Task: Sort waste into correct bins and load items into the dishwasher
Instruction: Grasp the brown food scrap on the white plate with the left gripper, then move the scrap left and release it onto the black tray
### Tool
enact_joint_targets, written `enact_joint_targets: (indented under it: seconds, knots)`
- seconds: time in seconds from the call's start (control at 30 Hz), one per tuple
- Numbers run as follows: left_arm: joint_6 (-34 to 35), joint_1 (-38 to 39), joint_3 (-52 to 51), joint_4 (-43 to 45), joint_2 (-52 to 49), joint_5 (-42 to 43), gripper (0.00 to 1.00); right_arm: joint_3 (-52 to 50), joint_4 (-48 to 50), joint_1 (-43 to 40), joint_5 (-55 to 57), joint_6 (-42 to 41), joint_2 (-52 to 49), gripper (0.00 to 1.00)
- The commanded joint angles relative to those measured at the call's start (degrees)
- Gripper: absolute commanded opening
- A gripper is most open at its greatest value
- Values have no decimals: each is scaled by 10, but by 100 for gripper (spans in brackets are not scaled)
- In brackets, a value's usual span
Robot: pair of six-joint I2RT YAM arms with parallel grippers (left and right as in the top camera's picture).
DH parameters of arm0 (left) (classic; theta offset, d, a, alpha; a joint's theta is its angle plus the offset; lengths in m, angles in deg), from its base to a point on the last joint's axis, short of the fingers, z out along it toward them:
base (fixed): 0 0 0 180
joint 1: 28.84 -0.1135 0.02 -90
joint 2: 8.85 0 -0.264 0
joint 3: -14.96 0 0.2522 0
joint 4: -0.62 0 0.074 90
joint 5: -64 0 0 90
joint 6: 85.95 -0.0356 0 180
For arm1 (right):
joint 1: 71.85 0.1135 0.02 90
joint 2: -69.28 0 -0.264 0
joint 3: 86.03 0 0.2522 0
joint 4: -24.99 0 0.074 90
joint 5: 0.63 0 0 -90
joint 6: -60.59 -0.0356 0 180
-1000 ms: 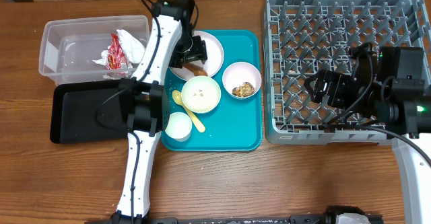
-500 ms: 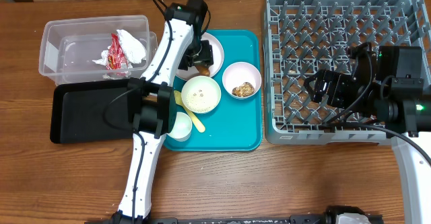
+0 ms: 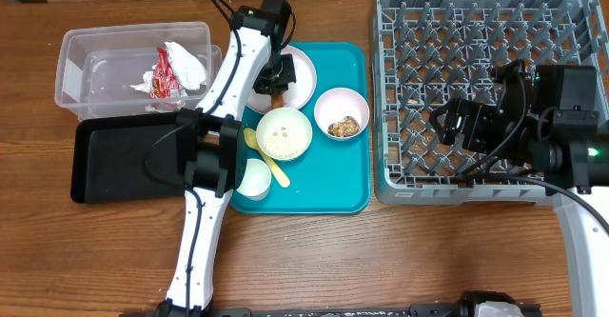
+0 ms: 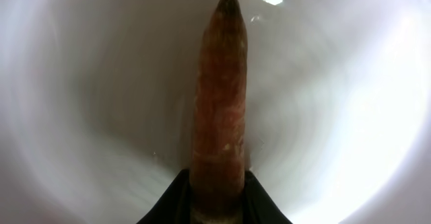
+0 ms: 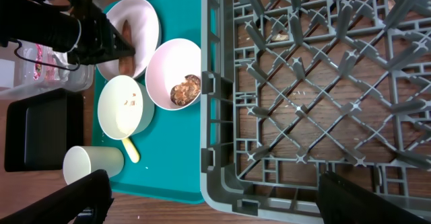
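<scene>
The empty black tray (image 3: 133,168) is back and to the left of my left gripper in the overhead view, so that gripper should next lift the piece over it, lower and release.
My left gripper (image 3: 276,81) is down on the pale pink plate (image 3: 303,68) at the back of the teal tray. It is shut on the pointed orange-brown food scrap (image 4: 219,103), which runs up the left wrist view over the plate's pale surface (image 4: 81,103), with a dark finger on each side of its near end. My right gripper (image 5: 215,198) hangs open and empty over the front-left part of the grey dishwasher rack (image 3: 476,31). The red wrapper (image 3: 168,74) and white napkin (image 3: 188,62) lie in the clear tub (image 3: 95,69).
On the teal tray (image 3: 333,184) stand a pink bowl (image 3: 328,103) holding a brown lump (image 3: 343,126), a whitish bowl (image 3: 284,132) with rice grains, a white cup (image 3: 252,177) and a yellow spoon (image 3: 273,167). The black tray (image 3: 114,160) lies left of it.
The left gripper moved right over the plate, came down and closed on the orange-brown food scrap. The right arm has not moved.
</scene>
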Motion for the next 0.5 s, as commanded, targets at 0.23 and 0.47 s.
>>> enact_joint_targets:
  seconds: [0.23,0.47]
  knots:
    - [-68,-16,276,-155,-5,13,11,16,3,-4,-1,1,-1,100]
    - [-101,-53,366,-205,87,24,8,16,2,-4,-1,0,-1,100]
